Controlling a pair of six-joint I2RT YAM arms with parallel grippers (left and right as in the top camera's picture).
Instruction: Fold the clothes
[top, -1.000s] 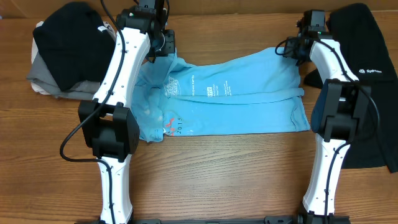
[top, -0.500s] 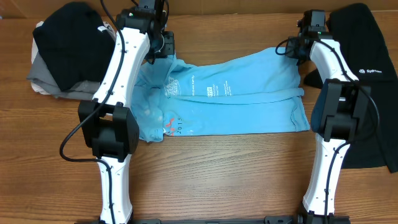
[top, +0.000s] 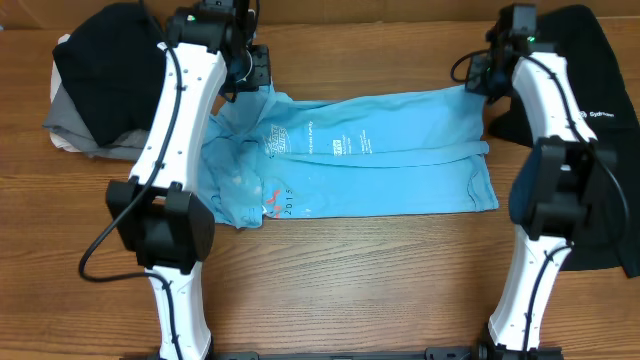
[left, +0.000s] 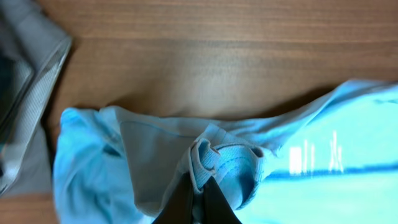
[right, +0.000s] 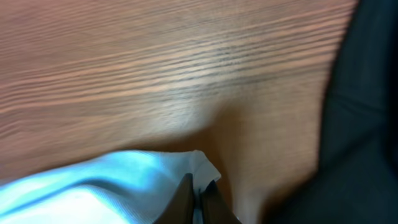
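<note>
The uncovered layer by the red print (top: 260, 182) lies below and back toward my base, so next my left gripper should bring the sleeve back and down to release it.
The light-blue T-shirt (top: 380, 160) with white print lies half-folded lengthwise across the middle of the table. At its back left, my left gripper (top: 264, 88) is shut on a sleeve (left: 227, 160); in the left wrist view the dark fingertips (left: 181, 198) pinch the sleeve fold, lifted a little off the wood. My right gripper (top: 480, 86) is shut on the shirt's back right hem corner (right: 202, 167), and the cloth (right: 112, 186) stretches left from my right gripper (right: 198, 188). A large black garment (top: 592, 90) lies under and beside the right arm.
At the back left sits a pile with a black garment (top: 105, 65) on top of grey cloth (top: 72, 132), whose edge (left: 25, 93) shows in the left wrist view. The black garment (right: 364, 93) lies close to the right of the held corner. Bare wood (top: 350, 280) runs along the front.
The right gripper has closed on the shirt's back right corner. Both arms have moved up and apart, drawing the shirt's back edge up with them.
</note>
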